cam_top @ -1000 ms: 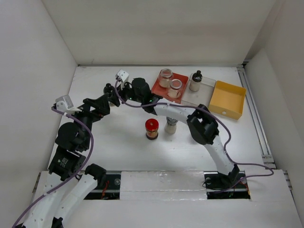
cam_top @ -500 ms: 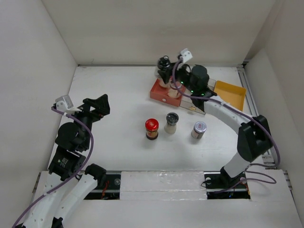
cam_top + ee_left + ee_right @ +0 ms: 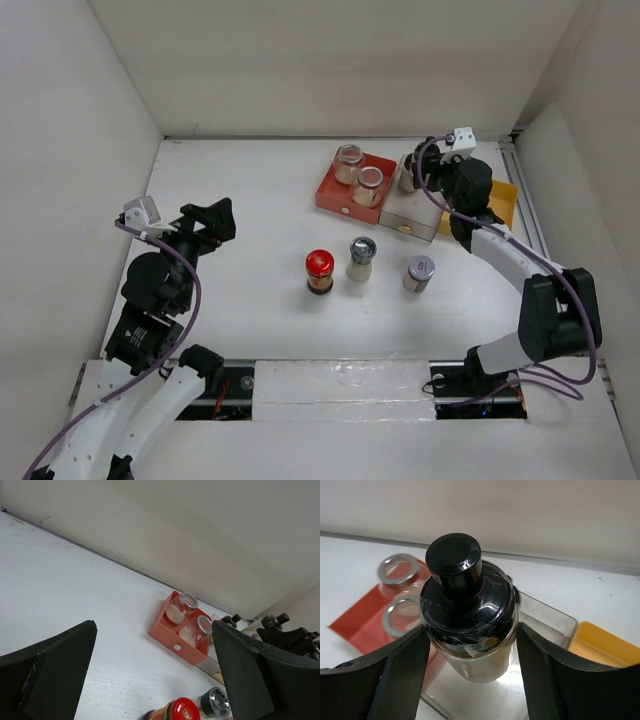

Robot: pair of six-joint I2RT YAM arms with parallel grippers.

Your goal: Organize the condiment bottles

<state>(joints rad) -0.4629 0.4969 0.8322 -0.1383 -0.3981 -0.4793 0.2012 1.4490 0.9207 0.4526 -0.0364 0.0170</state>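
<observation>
My right gripper shifts toward the yellow tray next and lowers the black-capped bottle [image 3: 465,595] to release it, as the clear tray still has free room beside the other black-capped bottle.
My right gripper [image 3: 420,168] is shut on a black-capped bottle [image 3: 465,595] with pale contents and holds it upright over the back of the clear tray [image 3: 415,222]. Two silver-rimmed clear jars [image 3: 349,163] [image 3: 370,185] stand in the red tray [image 3: 333,196]. A dark jar with a red lid [image 3: 319,270], a black-capped jar [image 3: 361,258] and a silver-lidded jar [image 3: 420,272] stand in a row on the table. My left gripper [image 3: 213,222] is open and empty, left of the row. Its wrist view shows the red-lidded jar [image 3: 180,710] and the red tray [image 3: 172,637].
A yellow tray [image 3: 505,195] sits right of the clear tray, partly under my right arm. White walls close in the table on the left, back and right. A rail [image 3: 535,240] runs along the right edge.
My right arm has swung from the far left of the table to the clear tray, carrying the black-capped bottle. The silver-lidded jar is now uncovered. The left arm barely moved.
</observation>
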